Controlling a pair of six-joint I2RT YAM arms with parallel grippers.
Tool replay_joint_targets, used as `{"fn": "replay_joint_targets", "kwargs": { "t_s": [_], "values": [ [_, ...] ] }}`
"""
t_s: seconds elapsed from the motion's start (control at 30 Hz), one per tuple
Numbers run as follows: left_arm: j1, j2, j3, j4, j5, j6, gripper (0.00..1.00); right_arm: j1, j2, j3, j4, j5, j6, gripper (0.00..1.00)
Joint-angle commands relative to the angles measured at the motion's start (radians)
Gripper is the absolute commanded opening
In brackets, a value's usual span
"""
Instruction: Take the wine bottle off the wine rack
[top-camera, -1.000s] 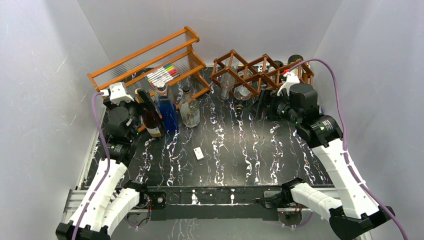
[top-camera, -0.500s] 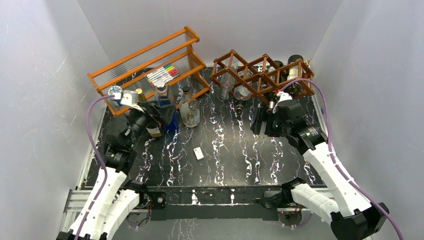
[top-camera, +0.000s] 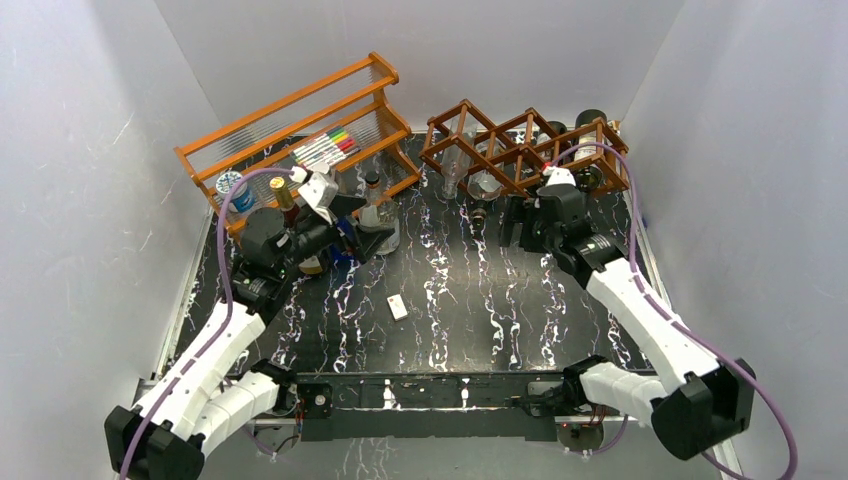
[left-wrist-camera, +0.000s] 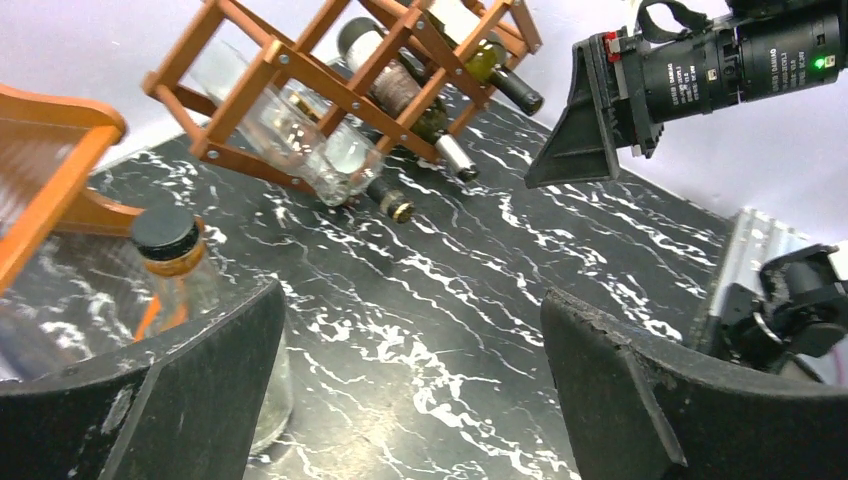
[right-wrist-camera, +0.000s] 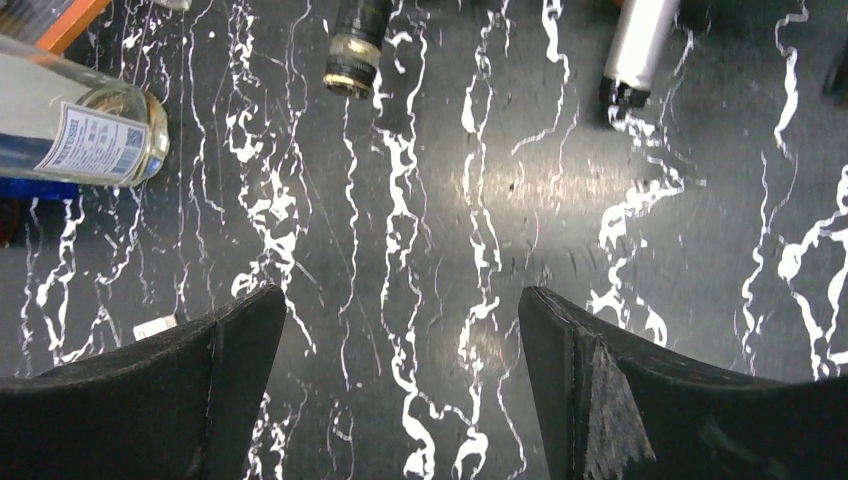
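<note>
The green bottle's dark neck, jutting clear of the rack, is to my right gripper's right in the top view, so I will shift that way and straddle it.
The dark reddish-brown wine rack stands at the back right and holds several bottles lying on their sides. In the left wrist view the rack holds a clear bottle, a dark bottle with a silver neck and another dark bottle. My right gripper is open and empty, pointing down at the table in front of the rack. Two bottle necks show at the top of its view, beyond the gripper. My left gripper is open and empty among the standing bottles.
An orange tiered shelf with markers stands at the back left. Upright bottles stand before it: a dark one and a clear one. A small white piece lies mid-table. White walls enclose the table.
My left arm swung right, away from the dark upright bottle, and now faces the rack. My right arm drew back from the rack toward the left and now points down at the table.
</note>
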Motion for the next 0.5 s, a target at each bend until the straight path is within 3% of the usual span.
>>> {"fn": "replay_joint_targets", "kwargs": {
  "t_s": [0.0, 0.07, 0.2, 0.47],
  "values": [
    [-0.008, -0.065, -0.067, 0.073, -0.103, 0.088, 0.98, -0.004, 0.064, 0.073, 0.166, 0.026, -0.087, 0.98],
    [-0.008, -0.103, -0.129, 0.103, -0.113, 0.101, 0.98, -0.034, 0.098, 0.072, 0.211, 0.021, -0.119, 0.98],
    [-0.018, -0.162, -0.178, 0.057, -0.147, 0.173, 0.98, -0.208, 0.123, 0.057, 0.256, -0.103, -0.108, 0.91],
    [-0.072, -0.217, -0.186, 0.02, -0.2, 0.235, 0.98, -0.461, 0.007, -0.096, 0.462, -0.093, -0.058, 0.97]
  ]
}}
